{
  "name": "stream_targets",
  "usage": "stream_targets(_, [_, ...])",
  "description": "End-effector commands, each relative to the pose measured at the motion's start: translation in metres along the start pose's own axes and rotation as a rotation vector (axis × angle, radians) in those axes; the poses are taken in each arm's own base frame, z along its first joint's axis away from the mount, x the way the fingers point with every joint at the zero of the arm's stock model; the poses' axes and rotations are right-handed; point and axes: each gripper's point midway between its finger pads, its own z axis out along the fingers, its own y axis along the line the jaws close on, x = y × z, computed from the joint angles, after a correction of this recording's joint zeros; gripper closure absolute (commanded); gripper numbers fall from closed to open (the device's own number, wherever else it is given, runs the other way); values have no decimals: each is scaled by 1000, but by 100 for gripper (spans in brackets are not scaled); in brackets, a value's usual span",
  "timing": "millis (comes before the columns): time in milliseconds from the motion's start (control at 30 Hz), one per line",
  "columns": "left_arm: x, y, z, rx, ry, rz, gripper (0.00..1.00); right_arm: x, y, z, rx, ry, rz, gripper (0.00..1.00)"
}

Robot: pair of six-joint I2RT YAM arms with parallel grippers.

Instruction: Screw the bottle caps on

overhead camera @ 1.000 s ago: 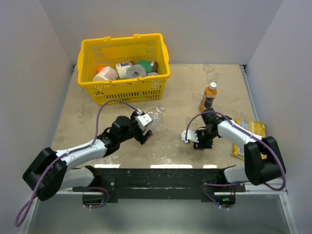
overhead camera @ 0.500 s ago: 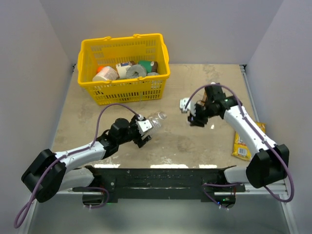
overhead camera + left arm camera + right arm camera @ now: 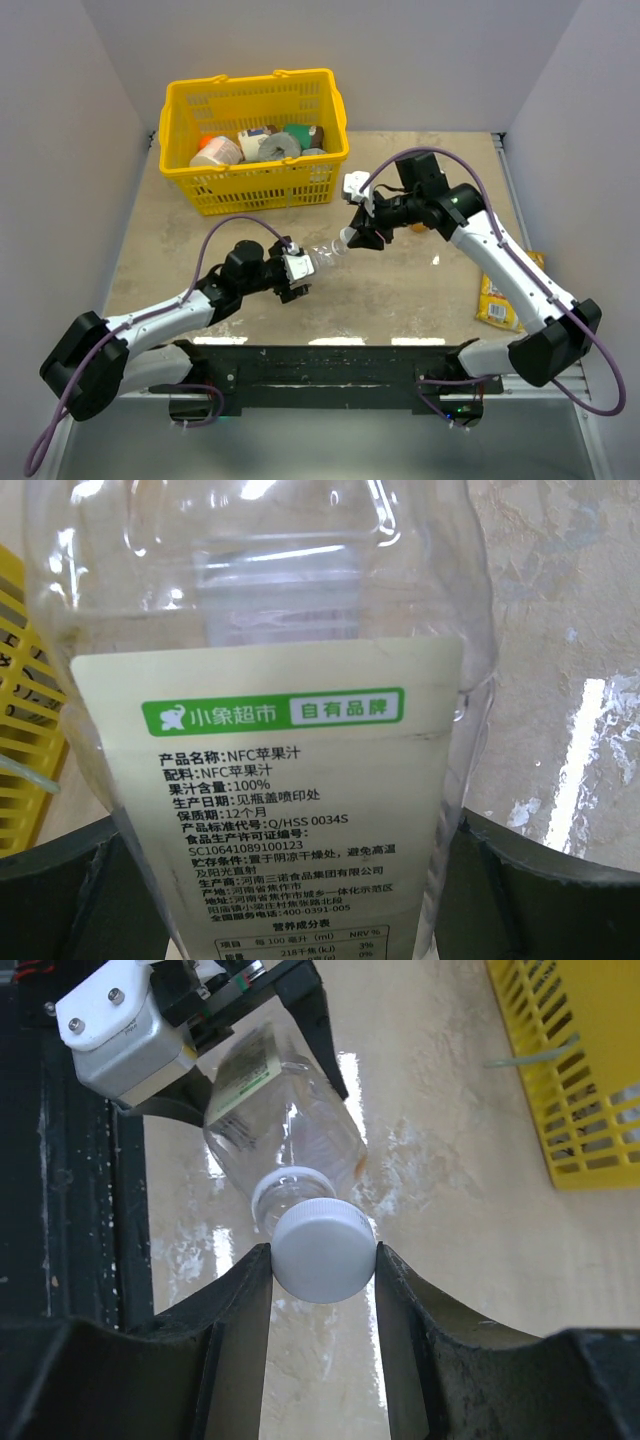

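The robot's right gripper needs to go left in the top view next and turn the cap onto the bottle's neck before it releases, because bare neck shows behind the cap.
My left gripper is shut on the clear bottle and holds it off the table, tilted, with its mouth towards the right arm. The bottle's pale label fills the left wrist view. My right gripper is shut on a white cap. The cap sits right at the bottle's neck; I cannot tell whether it is on the threads. The orange-liquid bottle is almost wholly hidden behind my right arm. No second cap shows.
A yellow basket holding an orange tub and several other items stands at the back left. A yellow snack packet lies at the right, partly under my right arm. The basket's corner also shows in the right wrist view.
My right gripper rose from the table with the cap and swung left to the bottle's mouth. My left gripper turned the clear bottle a little towards it.
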Motion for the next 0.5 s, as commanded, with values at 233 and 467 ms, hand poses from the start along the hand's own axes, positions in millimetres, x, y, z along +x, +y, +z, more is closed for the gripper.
stream_targets(233, [-44, 18, -3, -38, -121, 59, 100, -17, 6, 8, -46, -43, 29, 85])
stream_targets(467, [-51, 23, -2, -50, -138, 57, 100, -15, 10, 14, -73, -33, 31, 84])
